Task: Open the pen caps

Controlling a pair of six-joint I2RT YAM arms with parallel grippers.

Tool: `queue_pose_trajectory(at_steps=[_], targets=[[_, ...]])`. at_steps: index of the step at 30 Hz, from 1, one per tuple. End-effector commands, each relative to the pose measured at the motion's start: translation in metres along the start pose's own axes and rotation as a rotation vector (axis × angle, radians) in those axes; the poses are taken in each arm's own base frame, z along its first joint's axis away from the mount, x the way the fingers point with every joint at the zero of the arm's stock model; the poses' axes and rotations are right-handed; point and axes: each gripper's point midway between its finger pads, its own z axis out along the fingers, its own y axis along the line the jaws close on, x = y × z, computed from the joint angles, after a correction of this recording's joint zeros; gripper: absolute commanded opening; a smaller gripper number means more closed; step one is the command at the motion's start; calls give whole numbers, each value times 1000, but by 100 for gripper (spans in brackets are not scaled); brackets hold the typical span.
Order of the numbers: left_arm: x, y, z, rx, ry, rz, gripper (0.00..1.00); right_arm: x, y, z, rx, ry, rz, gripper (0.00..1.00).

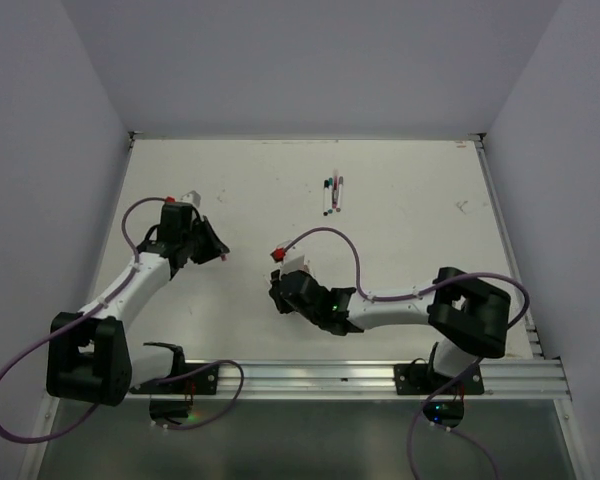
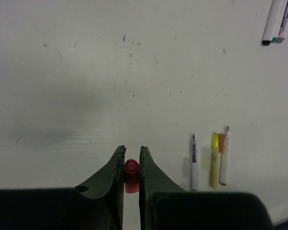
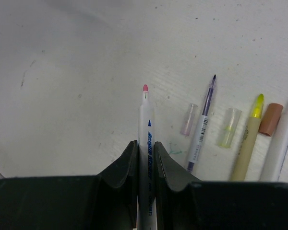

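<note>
I will lower my left gripper toward the right in the top view next and free its red pen cap (image 2: 131,176) on the table (image 2: 167,160) beside the purple pen, where loose pen caps lie.
My left gripper (image 2: 131,149) is shut on a short red pen cap (image 2: 131,176), held above the white table (image 2: 110,86); in the top view the left gripper (image 1: 221,256) is left of centre. My right gripper (image 3: 145,143) is shut on a white-barrelled pen (image 3: 146,124) whose pink tip is bare and points away. Beside it lie a clear pink cap (image 3: 188,120), an uncapped purple pen (image 3: 201,127), a clear yellow cap (image 3: 229,127), a yellow highlighter (image 3: 250,139), an orange-brown cap (image 3: 270,119) and a white pen (image 3: 281,143). In the top view the right gripper (image 1: 277,291) is near centre.
Further back on the table lie a few capped pens side by side (image 1: 332,195), seen in the left wrist view as capped pens (image 2: 277,21) at the top right. The uncapped purple, yellow and white pens (image 2: 213,160) lie right of my left gripper. White walls enclose the table.
</note>
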Motion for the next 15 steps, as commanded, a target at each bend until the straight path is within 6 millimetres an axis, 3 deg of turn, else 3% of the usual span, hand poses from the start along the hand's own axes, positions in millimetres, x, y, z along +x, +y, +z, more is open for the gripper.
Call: queue_pose_trajectory(at_steps=[1, 2, 9, 15], targets=[[28, -3, -2, 39, 88, 86, 0, -19, 5, 12, 97, -94, 75, 0], [32, -3, -1, 35, 95, 92, 0, -24, 7, 14, 113, -111, 93, 0], [71, -13, 22, 32, 200, 126, 0, 5, -5, 39, 201, -74, 93, 3], [95, -16, 38, 41, 269, 129, 0, 19, -14, 46, 254, -48, 103, 9]])
